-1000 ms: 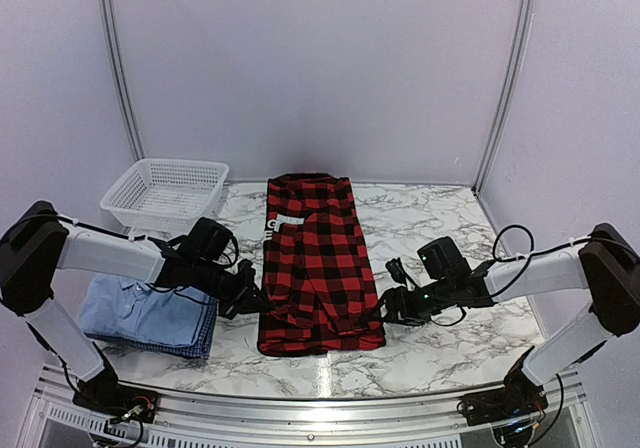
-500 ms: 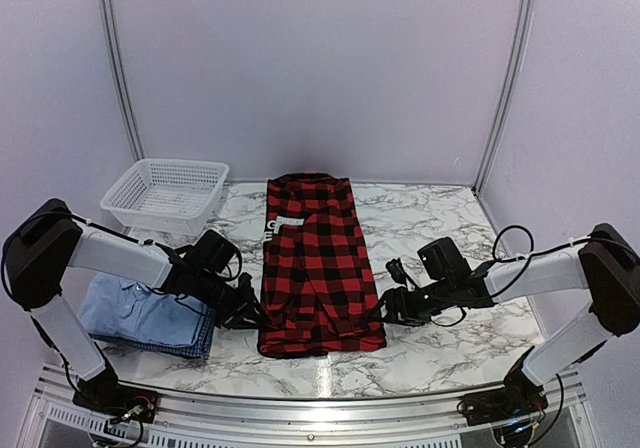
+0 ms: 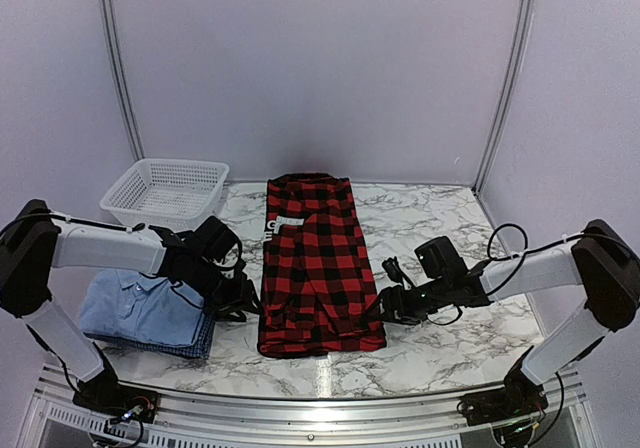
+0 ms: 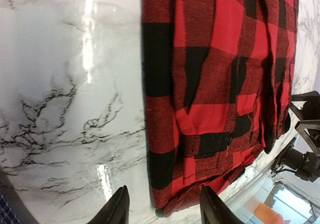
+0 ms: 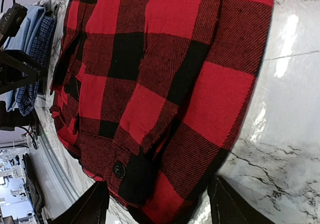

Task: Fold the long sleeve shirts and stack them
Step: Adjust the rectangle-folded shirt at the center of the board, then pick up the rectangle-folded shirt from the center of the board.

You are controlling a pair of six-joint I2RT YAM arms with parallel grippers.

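Observation:
The open fingers of my left gripper are still clear of the cloth, so they need to go down toward the right in the top view, onto the folded hem's side edge [image 3: 265,331] [image 4: 164,173].
The red-and-black plaid shirt [image 3: 318,268] lies folded into a long strip in the middle of the table, with white lettering near its far end. My left gripper [image 3: 248,303] is low at its near left edge, open; in the left wrist view [image 4: 165,209] the shirt's edge [image 4: 220,84] lies between the fingertips, untouched. My right gripper [image 3: 385,308] is open at the near right edge, and its jaws straddle the shirt's buttoned cuff corner [image 5: 165,74]. The light blue shirt [image 3: 130,308] rests folded on the blue checked one [image 3: 195,343] at the near left.
A white mesh basket [image 3: 165,196] stands at the back left, beyond the folded pile. The metal rail of the table's front edge [image 3: 320,408] runs just in front of the plaid shirt. Marble tabletop [image 3: 440,218] shows to the right.
My left gripper's jaws have parted and let go of the plaid shirt's left edge, after dipping toward the near edge and coming back. The right arm has barely moved.

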